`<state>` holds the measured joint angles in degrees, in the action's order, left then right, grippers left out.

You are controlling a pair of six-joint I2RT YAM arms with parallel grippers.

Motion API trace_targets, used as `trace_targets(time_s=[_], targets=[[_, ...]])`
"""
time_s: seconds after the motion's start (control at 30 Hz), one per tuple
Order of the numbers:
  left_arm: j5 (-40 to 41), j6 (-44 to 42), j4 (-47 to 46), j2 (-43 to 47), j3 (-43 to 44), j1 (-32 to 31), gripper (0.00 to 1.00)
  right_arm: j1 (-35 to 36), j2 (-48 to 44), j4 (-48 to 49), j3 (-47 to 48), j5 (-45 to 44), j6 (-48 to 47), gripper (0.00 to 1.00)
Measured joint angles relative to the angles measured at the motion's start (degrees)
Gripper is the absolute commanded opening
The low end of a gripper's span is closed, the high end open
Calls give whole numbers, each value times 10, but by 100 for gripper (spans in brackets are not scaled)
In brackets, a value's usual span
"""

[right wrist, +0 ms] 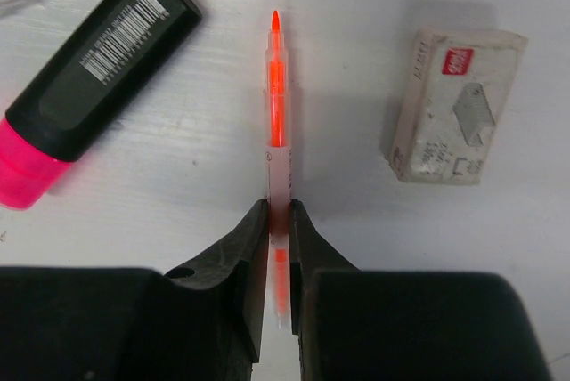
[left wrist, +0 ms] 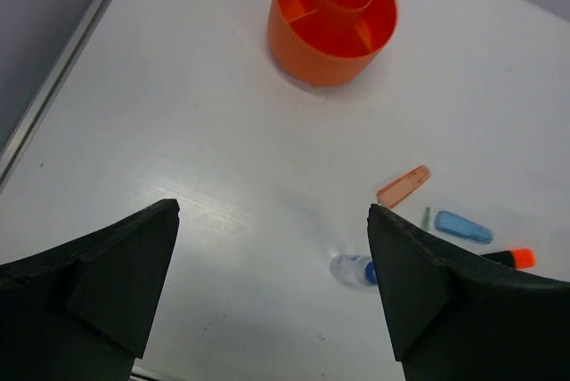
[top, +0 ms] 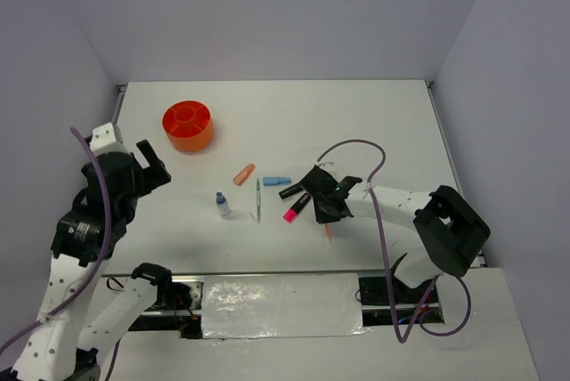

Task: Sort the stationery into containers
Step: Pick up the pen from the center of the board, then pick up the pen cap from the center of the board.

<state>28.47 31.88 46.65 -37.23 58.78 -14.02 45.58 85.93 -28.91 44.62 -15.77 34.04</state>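
Note:
A clear piece lies loose below my left gripper by the green pen. I need to lower my left gripper across to its right in the top view next, onto that piece.
My right gripper (right wrist: pixel 279 212) is shut on a thin orange pen (right wrist: pixel 278 114) that lies on the white table, its tip pointing away from the fingers. A black highlighter with a pink cap (right wrist: pixel 80 105) lies to the pen's left and a small beige box (right wrist: pixel 454 105) to its right. In the top view this gripper (top: pixel 325 207) is low at centre right. My left gripper (left wrist: pixel 272 221) hangs open above the left side of the table, holding nothing. The round orange organiser (top: pixel 188 125) stands at the back left.
Between the arms lie a blue-capped clear bottle (top: pixel 222 205), a salmon piece (top: pixel 244 174), a light-blue piece (top: pixel 276 181), a green pen (top: pixel 258 200) and a second black highlighter (top: pixel 292 190). Grey walls close the table on three sides.

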Motion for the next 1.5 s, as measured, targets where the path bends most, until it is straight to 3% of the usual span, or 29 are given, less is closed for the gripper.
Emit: trace_targets(time_s=[0.2, 0.27, 0.43, 0.53, 0.63, 0.87, 1.13, 1.5], targets=[[-33, 31, 15, -119, 170, -26, 99, 1, -92, -29, -2, -26, 22, 0], [-21, 49, 10, -151, 200, -80, 99, 2, -146, -34, -2, -38, 31, 0], [95, 138, 37, -302, 280, -313, 99, 2, -275, -48, -5, -50, 45, 0], [136, 200, 43, -419, 307, -389, 93, 2, -321, -67, -5, -55, 46, 0], [142, 256, 37, -474, 256, -429, 82, 2, -356, -92, -5, -61, 45, 0], [135, 377, 26, -478, 122, -440, 81, 2, -401, -116, -23, -65, 36, 0], [137, 465, 11, -511, 105, -432, 73, 2, -404, -116, -49, -59, 21, 0], [120, 508, -30, -557, 55, -402, 70, 2, -396, -105, -58, -53, 7, 0]])
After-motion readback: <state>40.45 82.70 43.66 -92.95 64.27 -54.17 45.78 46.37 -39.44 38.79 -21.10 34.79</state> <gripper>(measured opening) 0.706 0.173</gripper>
